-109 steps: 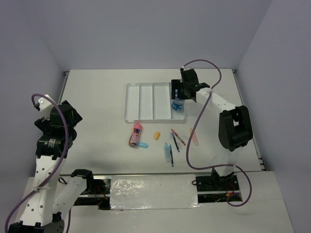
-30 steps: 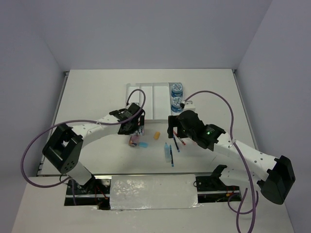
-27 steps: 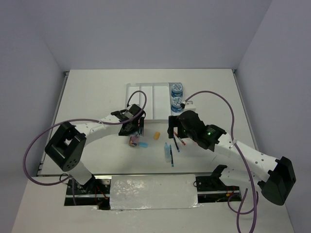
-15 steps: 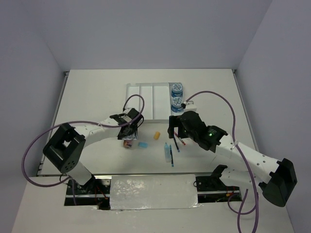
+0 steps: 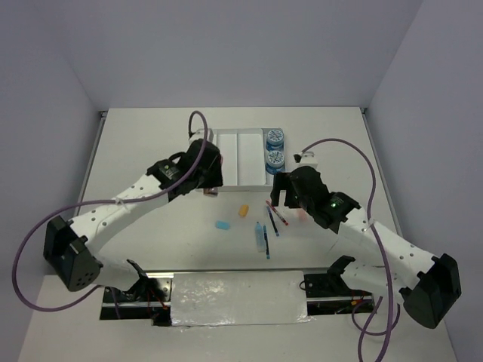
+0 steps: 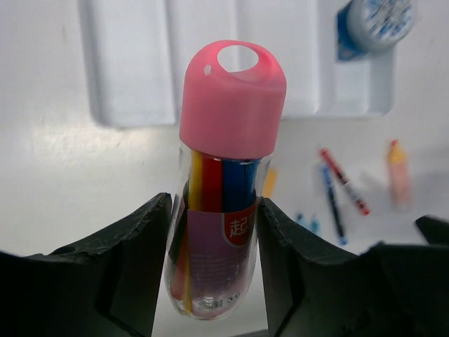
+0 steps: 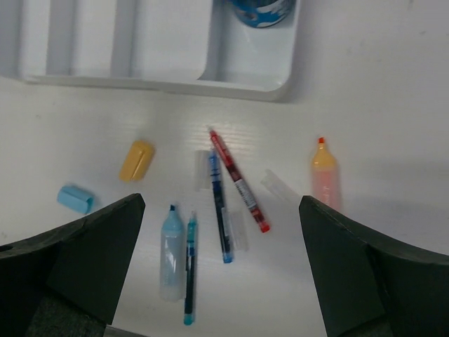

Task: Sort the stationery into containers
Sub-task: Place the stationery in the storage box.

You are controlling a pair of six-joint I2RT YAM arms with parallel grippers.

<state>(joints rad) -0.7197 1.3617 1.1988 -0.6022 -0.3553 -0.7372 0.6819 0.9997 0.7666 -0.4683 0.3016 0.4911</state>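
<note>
Next, my left gripper will move outward toward the tubs, then lower over the section [image 5: 250, 159] [image 6: 282, 47] of the tray beside the blue patterned tubs, which stands empty.
My left gripper [image 5: 209, 184] is shut on the pink cylinder [image 6: 223, 188], a clear tube of coloured pens with a pink cap, and holds it above the table by the clear tray's [image 5: 230, 151] near left corner. Two blue patterned tubs [image 5: 275, 138] [image 5: 275, 158] stand in the tray's right compartment. My right gripper [image 7: 221, 267] is open and empty above the red pen [image 7: 238, 181], blue pen [image 7: 219, 203] and teal pen [image 7: 189, 274]. The orange eraser [image 7: 136, 160] and light-blue eraser [image 7: 75, 199] lie to the left of the pens.
A light-blue highlighter [image 7: 171, 256] lies beside the teal pen, and a pink-orange highlighter [image 7: 324, 175] lies to the right of the pens. Three clear pen caps lie among the pens. The tray's three left compartments [image 6: 203, 63] hold nothing.
My left gripper has closed on the pink cylinder, lifted it off the table and carried it toward the tray's near left corner. The light-blue eraser stayed behind. My right gripper moved back from the tray toward the pens.
</note>
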